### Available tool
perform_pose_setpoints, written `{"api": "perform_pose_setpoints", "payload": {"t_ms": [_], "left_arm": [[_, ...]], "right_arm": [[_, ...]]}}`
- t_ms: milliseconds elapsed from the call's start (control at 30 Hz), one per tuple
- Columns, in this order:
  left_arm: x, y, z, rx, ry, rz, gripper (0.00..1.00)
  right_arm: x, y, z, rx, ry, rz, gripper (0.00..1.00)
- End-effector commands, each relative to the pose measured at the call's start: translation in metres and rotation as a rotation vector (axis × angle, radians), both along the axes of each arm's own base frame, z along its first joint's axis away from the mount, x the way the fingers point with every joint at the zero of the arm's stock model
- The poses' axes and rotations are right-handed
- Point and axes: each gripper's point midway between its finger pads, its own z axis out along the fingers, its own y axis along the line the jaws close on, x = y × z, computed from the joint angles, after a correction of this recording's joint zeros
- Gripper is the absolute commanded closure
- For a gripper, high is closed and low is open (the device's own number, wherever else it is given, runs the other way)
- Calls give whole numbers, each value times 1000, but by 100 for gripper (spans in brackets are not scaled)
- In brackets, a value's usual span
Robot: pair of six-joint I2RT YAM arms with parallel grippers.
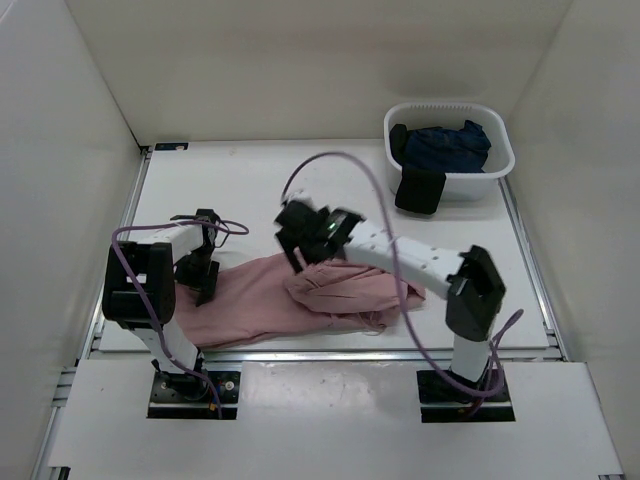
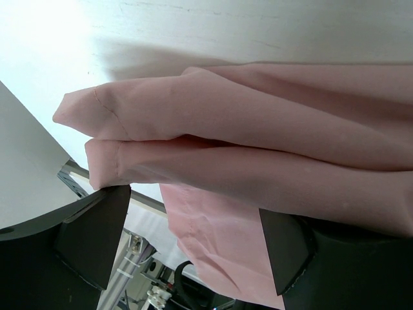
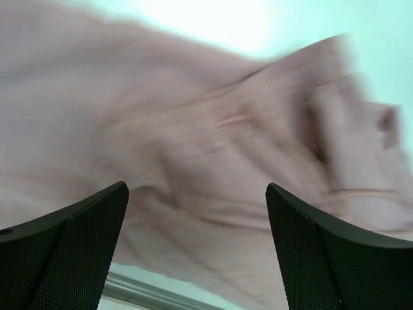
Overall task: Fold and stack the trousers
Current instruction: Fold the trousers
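The waistband's tip [image 3: 328, 63] juts toward bare table, outward of my right gripper, to the right in the wrist view, so I reach that way next and lower onto it.
The dusty-pink trousers [image 1: 300, 295] lie bunched near the table's front edge, between the two arms, with a folded heap on their right part. My left gripper [image 1: 203, 282] is at their left end. In the left wrist view its jaws [image 2: 193, 216] stand wide open, with two folded leg ends of the trousers [image 2: 245, 129] lying across and past the fingers [image 2: 97, 232]. My right gripper [image 1: 297, 250] hovers over the trousers' far edge. In the blurred right wrist view it [image 3: 195, 190] is open and empty above the trousers [image 3: 213, 142].
A white basket [image 1: 497, 165] stands at the back right. It holds a dark navy garment [image 1: 445, 145], and a black cloth [image 1: 420, 190] hangs over its front rim. White walls close in the table on the left, back and right.
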Motion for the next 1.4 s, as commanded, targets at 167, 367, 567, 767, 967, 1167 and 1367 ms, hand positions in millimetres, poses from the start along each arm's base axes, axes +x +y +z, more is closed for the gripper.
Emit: {"api": "perform_pose_setpoints", "payload": {"t_ms": [167, 367, 567, 767, 967, 1167, 1367], "left_arm": [[13, -7, -12, -23, -48, 11, 8], [9, -5, -13, -13, -39, 10, 8], [9, -5, -14, -13, -30, 10, 8], [9, -3, -14, -4, -31, 9, 8], [9, -3, -14, -4, -31, 9, 8], [9, -3, -14, -4, -31, 9, 8], [10, -2, -11, 5, -41, 9, 8]], "right_arm": [[121, -82, 3, -40, 132, -165, 1], [128, -83, -34, -38, 208, -133, 1], [126, -87, -59, -44, 275, -148, 9], [124, -102, -50, -50, 228, -255, 100], [98, -97, 57, 42, -104, -315, 100], [14, -71, 75, 172, -236, -365, 100], [-30, -33, 26, 155, -218, -316, 100]]}}
